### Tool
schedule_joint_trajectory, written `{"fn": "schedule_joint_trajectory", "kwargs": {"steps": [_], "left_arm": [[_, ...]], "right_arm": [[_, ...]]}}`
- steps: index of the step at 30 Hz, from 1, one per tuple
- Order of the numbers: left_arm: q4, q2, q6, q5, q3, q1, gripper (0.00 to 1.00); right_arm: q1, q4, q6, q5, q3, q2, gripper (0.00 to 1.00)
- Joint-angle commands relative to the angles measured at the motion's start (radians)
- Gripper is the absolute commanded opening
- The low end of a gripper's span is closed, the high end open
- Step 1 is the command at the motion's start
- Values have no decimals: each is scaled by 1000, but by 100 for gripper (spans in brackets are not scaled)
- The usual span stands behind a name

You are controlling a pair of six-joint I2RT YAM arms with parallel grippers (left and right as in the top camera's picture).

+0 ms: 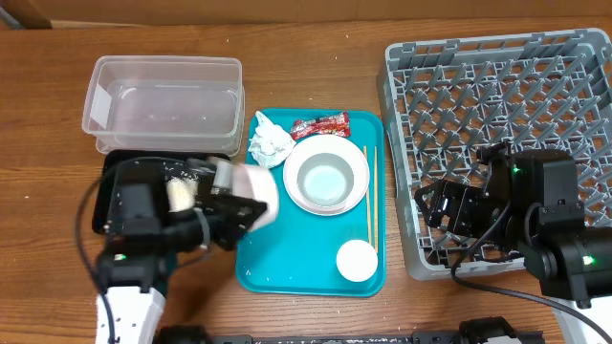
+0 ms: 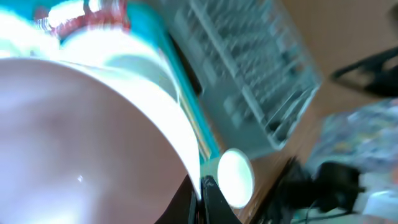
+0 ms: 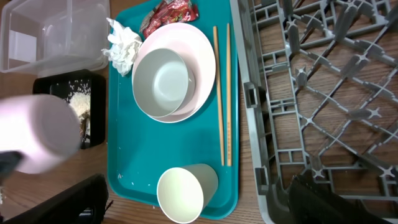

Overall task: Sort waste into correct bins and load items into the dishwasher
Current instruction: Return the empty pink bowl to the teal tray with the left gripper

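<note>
My left gripper will next move over the teal tray's bare part, which is below it and to its right in the overhead view. Then it will lower the bowl level and release it.
My left gripper is shut on the rim of a pale pink bowl, held tilted between the black tray and the teal tray. The bowl fills the left wrist view, with the fingers pinching its rim. White rice lies in the black tray. On the teal tray lie a crumpled napkin, a red wrapper, a white bowl on a pink plate, two chopsticks and a white cup. My right gripper is open and empty above the grey dish rack.
The clear tub stands behind the black tray at the back left. The teal serving tray lies in the middle, with its right edge close to the rack's left wall. Scattered rice grains dot the teal tray's front.
</note>
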State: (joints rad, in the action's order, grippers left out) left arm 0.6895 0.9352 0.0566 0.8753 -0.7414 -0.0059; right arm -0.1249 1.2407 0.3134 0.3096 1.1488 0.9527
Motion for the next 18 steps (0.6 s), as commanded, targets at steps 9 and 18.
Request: {"fn": "schedule_joint_trajectory", "kwargs": {"steps": [9, 18], "left_arm": [[-62, 223, 254, -905, -10, -680, 6], [-135, 475, 291, -965, -11, -762, 10]], "right_arm": [[2, -37, 12, -1, 23, -7, 96], [2, -39, 24, -2, 23, -7, 96]]}}
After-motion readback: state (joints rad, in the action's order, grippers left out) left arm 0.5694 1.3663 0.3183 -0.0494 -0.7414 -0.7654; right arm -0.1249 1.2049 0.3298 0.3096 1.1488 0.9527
